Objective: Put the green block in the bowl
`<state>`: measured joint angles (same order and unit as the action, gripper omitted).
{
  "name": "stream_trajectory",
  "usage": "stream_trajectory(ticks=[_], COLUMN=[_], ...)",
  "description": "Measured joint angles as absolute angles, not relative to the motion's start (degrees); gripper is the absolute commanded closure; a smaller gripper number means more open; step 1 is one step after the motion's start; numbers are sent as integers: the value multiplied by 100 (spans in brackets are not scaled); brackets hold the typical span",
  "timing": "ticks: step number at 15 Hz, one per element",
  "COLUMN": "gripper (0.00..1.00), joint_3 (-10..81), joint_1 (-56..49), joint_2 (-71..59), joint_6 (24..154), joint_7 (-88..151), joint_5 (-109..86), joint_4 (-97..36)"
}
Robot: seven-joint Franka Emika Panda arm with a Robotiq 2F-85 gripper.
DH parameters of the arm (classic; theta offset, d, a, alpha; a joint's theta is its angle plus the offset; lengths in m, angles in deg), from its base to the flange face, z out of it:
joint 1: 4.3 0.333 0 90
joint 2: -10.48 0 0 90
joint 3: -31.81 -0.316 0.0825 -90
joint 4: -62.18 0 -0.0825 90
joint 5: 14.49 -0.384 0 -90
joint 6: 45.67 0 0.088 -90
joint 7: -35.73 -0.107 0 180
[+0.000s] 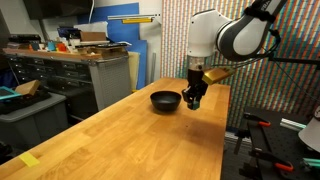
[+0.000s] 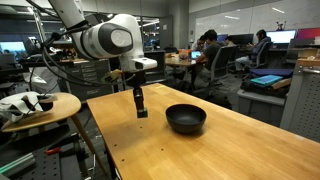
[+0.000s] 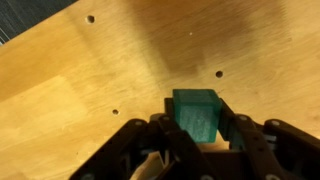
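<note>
I will raise my gripper, move it outward over the open middle of the bowl, then lower it and release, because the bowl's rim stands up beside the low green block.
The green block (image 3: 196,115) is a small dark green cube sitting between my gripper's (image 3: 196,122) two black fingers in the wrist view; the fingers press against its sides. In both exterior views the gripper (image 1: 194,102) (image 2: 141,112) is low over the wooden table, and the block shows as a small green piece at its fingertips. The black bowl (image 1: 166,100) (image 2: 186,119) stands on the table beside the gripper, a short gap apart, and appears empty.
The wooden table (image 1: 140,135) (image 2: 200,150) has small holes in its top (image 3: 90,18). A round side table with objects (image 2: 35,105) stands beyond one edge. Cabinets and a workbench (image 1: 80,65) lie behind. People sit at desks (image 2: 215,50) in the background.
</note>
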<state>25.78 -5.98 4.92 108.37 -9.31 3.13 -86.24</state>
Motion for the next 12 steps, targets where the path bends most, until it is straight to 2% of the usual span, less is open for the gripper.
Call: stream_trajectory(ticks=[6,12], gripper=[83,83], joint_3=[3000,3308], joint_1=[-570,-587], joint_2=[768,468], joint_6=[9743,9652], joint_7=[-52,508], joint_5=[208,208], joint_4=[-7792,-7158])
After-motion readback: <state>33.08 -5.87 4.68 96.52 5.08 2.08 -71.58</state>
